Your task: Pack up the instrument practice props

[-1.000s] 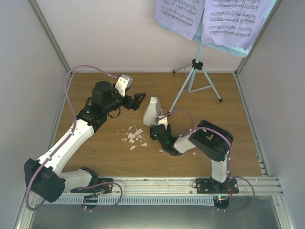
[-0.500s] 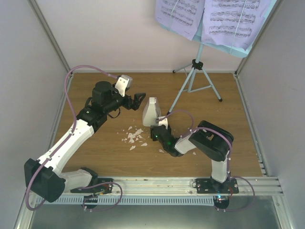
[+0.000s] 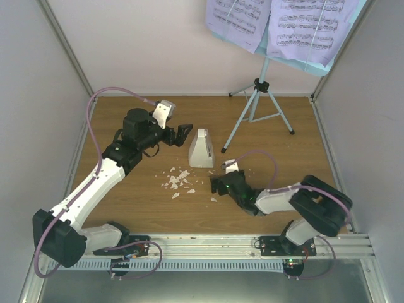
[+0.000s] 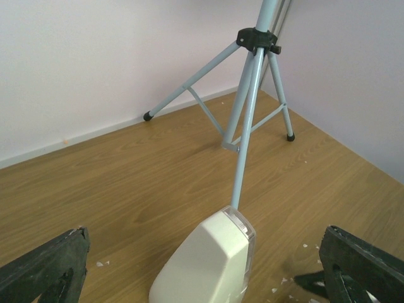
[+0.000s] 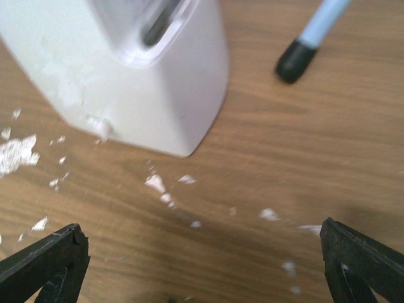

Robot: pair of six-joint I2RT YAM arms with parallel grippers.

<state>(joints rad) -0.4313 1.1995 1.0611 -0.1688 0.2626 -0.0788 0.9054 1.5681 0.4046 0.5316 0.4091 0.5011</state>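
My left gripper moves to the right in the top view next and tilts downward over the metronome's narrow top.
The white pyramid metronome stands on the wooden floor at the centre. My left gripper is open just left of it; in the left wrist view the metronome sits between the spread fingers. My right gripper is open and empty, low over the floor just in front of the metronome and apart from it. The light-blue tripod stand rises at the back right. Its desk holds two lavender sheet-music pages.
White crumbs lie scattered left of my right gripper and in front of the metronome. One tripod foot rests just right of the metronome. White walls enclose the floor on three sides; a metal rail runs along the near edge.
My right gripper has drawn back from the metronome's base toward the near right, its elbow swinging right. The metronome now stands free. The left gripper has shifted slightly.
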